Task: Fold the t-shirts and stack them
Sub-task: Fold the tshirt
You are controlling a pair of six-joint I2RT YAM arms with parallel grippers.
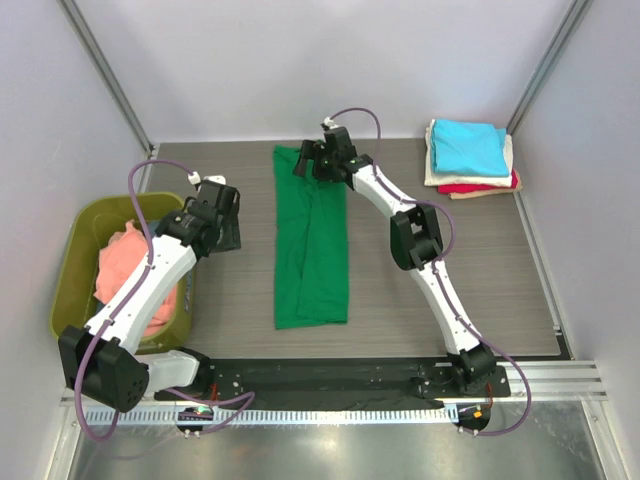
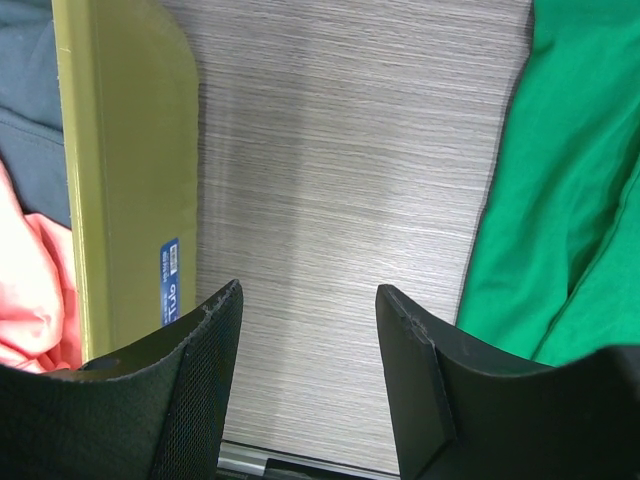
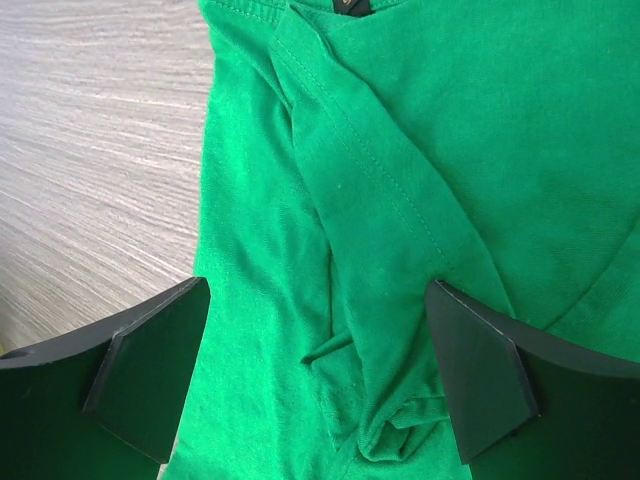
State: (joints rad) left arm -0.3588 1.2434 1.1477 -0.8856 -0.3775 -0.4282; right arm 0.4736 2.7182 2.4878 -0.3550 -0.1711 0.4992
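Observation:
The green t-shirt's near corner farther from the tub lies below my right gripper, toward my base, so it comes back and down there next.
A bright green t-shirt (image 1: pixel 312 240) lies folded into a long strip down the middle of the table. My right gripper (image 1: pixel 312 162) hangs over its far end, open, with bunched green cloth (image 3: pixel 450 130) spread below and between the fingers (image 3: pixel 318 290). My left gripper (image 1: pixel 226 228) stands open over bare table (image 2: pixel 310 295) between the tub and the green shirt's edge (image 2: pixel 570 200), holding nothing. At the back right sits a stack of folded t-shirts, cyan (image 1: pixel 468 145) on top, with cream and red (image 1: pixel 480 188) below. A salmon-pink t-shirt (image 1: pixel 125 265) fills the tub, with dark blue-grey cloth (image 2: pixel 25 100) beside it.
The olive-green plastic tub (image 1: pixel 75 235) stands at the left edge; its wall (image 2: pixel 125 170) is close to my left finger. A black mat and metal rail (image 1: pixel 330 375) run along the near edge by the arm bases. White walls enclose the table.

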